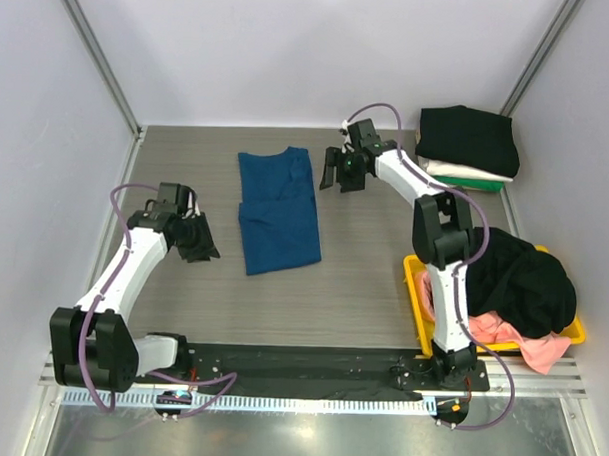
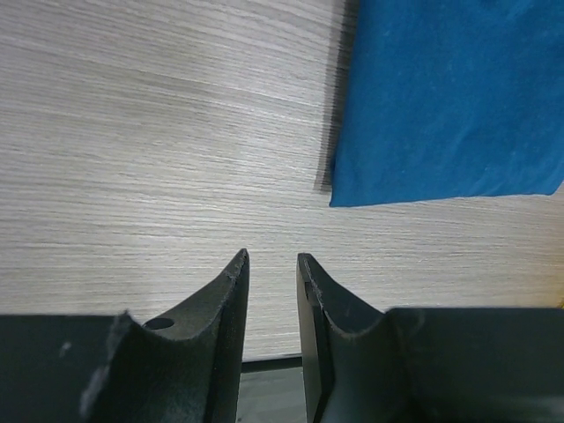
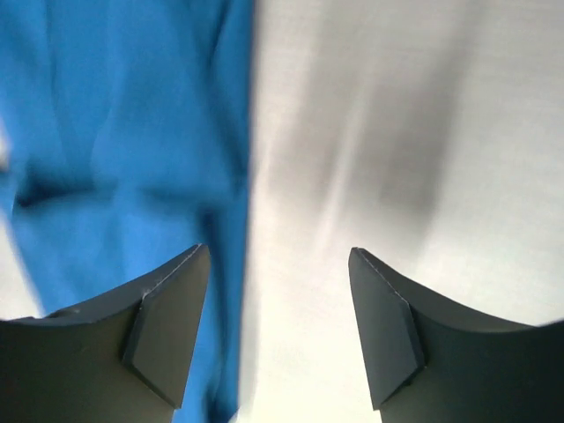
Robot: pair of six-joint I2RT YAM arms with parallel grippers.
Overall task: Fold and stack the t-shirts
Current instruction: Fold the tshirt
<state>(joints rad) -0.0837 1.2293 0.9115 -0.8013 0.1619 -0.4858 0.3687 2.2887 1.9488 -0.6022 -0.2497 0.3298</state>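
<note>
I should next move my right gripper back along the shirt's edge and down to pinch the shirt's near corner toward the bin, because that corner lies clear on the tabletop.
A dark blue t-shirt [image 1: 278, 209] lies folded lengthwise in a long strip at the table's middle; it also shows in the left wrist view [image 2: 445, 97] and the right wrist view [image 3: 123, 141]. My left gripper [image 1: 199, 242] is open and empty, left of the shirt's near end [image 2: 272, 256]. My right gripper [image 1: 343, 174] is open and empty, just right of the shirt's far end [image 3: 278, 256]. A stack of folded shirts, black on top [image 1: 468, 139], sits at the far right. Loose black [image 1: 523, 281] and pink [image 1: 526, 344] shirts fill the bin.
A yellow plastic bin [image 1: 415, 282] stands at the right beside the right arm's base. White walls with metal posts close the table on three sides. A dark strip [image 1: 310, 363] runs along the near edge.
</note>
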